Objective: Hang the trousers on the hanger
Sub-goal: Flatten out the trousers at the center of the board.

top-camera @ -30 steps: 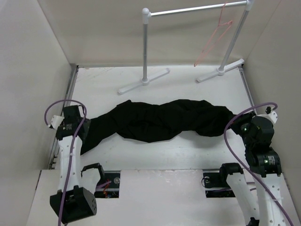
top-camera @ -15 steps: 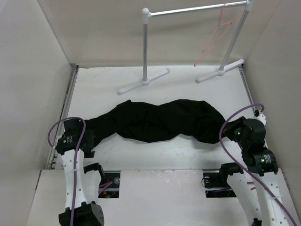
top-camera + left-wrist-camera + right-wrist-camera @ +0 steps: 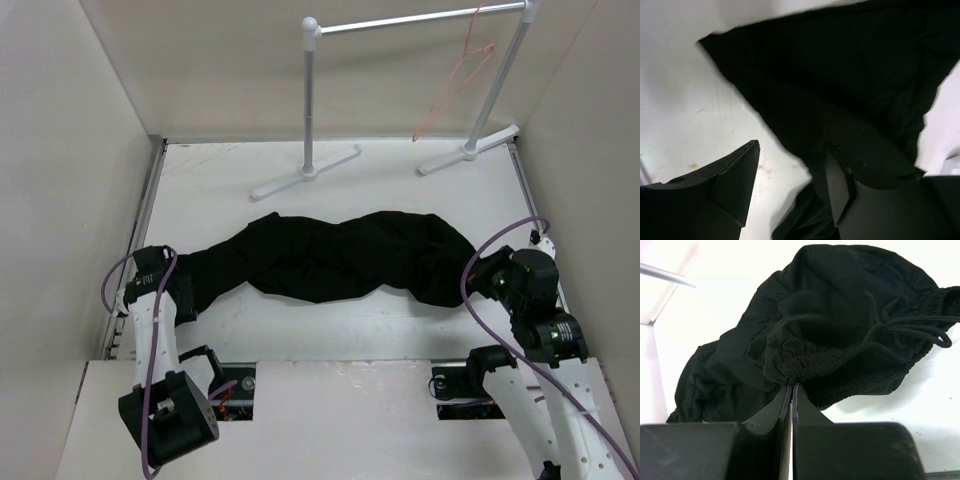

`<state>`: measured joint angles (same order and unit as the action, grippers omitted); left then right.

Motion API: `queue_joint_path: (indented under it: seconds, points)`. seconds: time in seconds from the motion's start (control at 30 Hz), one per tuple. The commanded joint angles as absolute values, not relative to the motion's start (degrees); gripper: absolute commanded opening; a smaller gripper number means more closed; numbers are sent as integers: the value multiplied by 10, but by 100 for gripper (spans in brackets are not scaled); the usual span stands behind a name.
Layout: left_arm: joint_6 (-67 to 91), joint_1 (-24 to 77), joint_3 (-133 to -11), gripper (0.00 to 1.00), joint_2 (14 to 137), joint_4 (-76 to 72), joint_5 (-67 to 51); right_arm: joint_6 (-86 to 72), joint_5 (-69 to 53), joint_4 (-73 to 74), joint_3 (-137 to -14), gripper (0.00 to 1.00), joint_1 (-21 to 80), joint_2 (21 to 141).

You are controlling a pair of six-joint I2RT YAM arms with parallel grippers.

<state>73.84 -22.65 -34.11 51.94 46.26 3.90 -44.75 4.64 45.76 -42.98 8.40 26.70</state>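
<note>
The cloth of the waistband (image 3: pixel 840 357) bunches. My right gripper should next move back toward the table's near edge behind it and release the waistband on the table.
The black trousers (image 3: pixel 340 255) lie stretched left to right across the middle of the table. My left gripper (image 3: pixel 183 297) is at the leg end on the left. In the left wrist view its jaws (image 3: pixel 792 146) stand open, with the leg's edge (image 3: pixel 840 75) lying between them, close to the right finger. My right gripper (image 3: pixel 478 283) is at the waist end on the right. In the right wrist view it (image 3: pixel 791 385) is shut on the elastic waistband (image 3: pixel 840 357), drawstring beside it. The pink hanger (image 3: pixel 455 85) hangs on the rack's bar at the far right.
The white tubular garment rack (image 3: pixel 310 100) stands at the back, its two feet (image 3: pixel 305 172) on the table. Walls close in the left and right sides. Purple cables loop off both arms near the table's side edges.
My right gripper has pulled back toward the near edge, drawing the waist end of the trousers inward. My left arm has dropped nearer to the leg end.
</note>
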Motion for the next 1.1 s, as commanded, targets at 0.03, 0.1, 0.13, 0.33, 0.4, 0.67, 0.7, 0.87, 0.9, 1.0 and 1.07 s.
queue_joint_path:
  seconds: [0.03, 0.1, 0.13, 0.33, 0.4, 0.67, 0.7, 0.87, 0.9, 1.0, 1.07]
  points:
    - [754, -236, -341, 53, 537, 384, 89, -437, 38, 422, -445, 2, 91, 272]
    - [756, -234, -332, 59, 541, 372, 94, -435, 37, 421, -452, 2, 92, 276]
    - [755, -233, -323, 64, 544, 352, 91, -434, 36, 420, -453, 2, 92, 279]
    - [754, -247, -297, 22, 571, 293, 35, -426, 44, 417, -468, 2, 92, 284]
    - [753, -252, -325, 8, 572, 285, 27, -422, 47, 417, -488, 2, 92, 291]
    - [722, -247, -724, 2, 612, 313, 80, -380, 96, 425, -689, 1, 100, 341]
    - [721, -246, -766, 2, 624, 316, 79, -377, 97, 425, -717, 1, 102, 350]
    - [720, -316, -866, 2, 650, 375, 65, -398, 90, 441, -724, 1, 108, 278]
    - [718, -325, -861, 2, 650, 388, 80, -401, 97, 465, -704, 0, 108, 252]
    - [715, -330, -825, 3, 647, 431, 111, -397, 140, 555, -644, 0, 93, 189]
    - [717, -344, -769, 3, 631, 439, 110, -415, 149, 607, -612, 0, 93, 157]
